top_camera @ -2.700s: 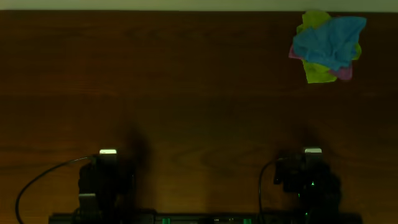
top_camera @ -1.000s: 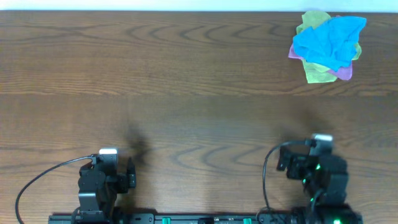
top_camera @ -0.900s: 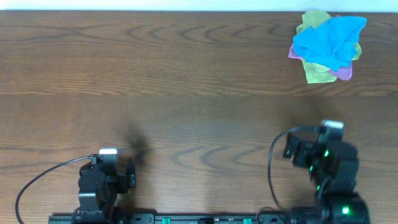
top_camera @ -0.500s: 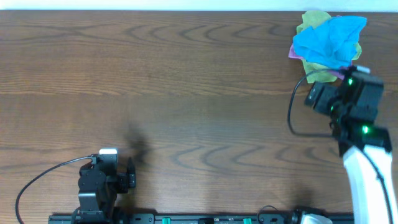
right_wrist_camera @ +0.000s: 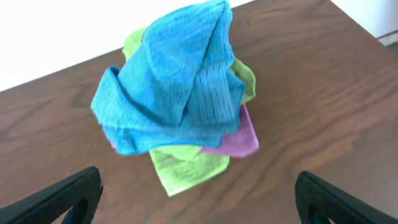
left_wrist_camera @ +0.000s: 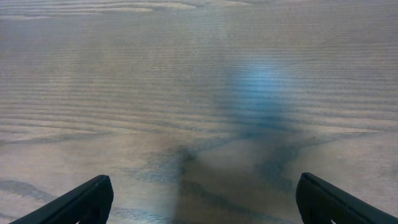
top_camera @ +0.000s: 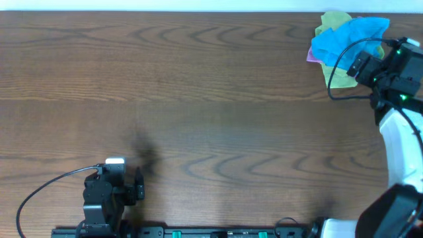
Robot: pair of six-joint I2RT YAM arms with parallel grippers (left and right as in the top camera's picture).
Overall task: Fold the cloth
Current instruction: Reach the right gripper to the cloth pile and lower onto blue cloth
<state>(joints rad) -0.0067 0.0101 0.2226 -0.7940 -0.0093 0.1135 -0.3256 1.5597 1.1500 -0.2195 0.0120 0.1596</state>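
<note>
The raised middle fold of the sky-blue cloth (top_camera: 345, 41) (right_wrist_camera: 171, 81) bunches up high, so my open right gripper comes outward and down onto it next.
The sky-blue cloth (top_camera: 345, 41) lies crumpled on top of a pile at the table's far right corner. In the right wrist view the cloth (right_wrist_camera: 171, 81) is bunched up high, with no tag showing. My right gripper (top_camera: 362, 65) is stretched out to the pile's near right side; in its own view the gripper (right_wrist_camera: 199, 190) is open and empty, just short of the pile. My left gripper (top_camera: 114, 166) rests at the near left edge, and in the left wrist view it (left_wrist_camera: 203, 190) is open and empty over bare wood.
A lime-green cloth (right_wrist_camera: 189, 168) and a purple-pink cloth (right_wrist_camera: 239, 140) lie under the blue one. The table's far edge (top_camera: 198, 11) runs just behind the pile, and its right edge (right_wrist_camera: 367, 31) is close by. The right arm's cable (top_camera: 334, 66) loops over the pile.
My right arm has swung from the near edge out to the far right, up to the cloth pile. The lighting brightened after the earliest frame. The left arm and the cloths have not moved.
</note>
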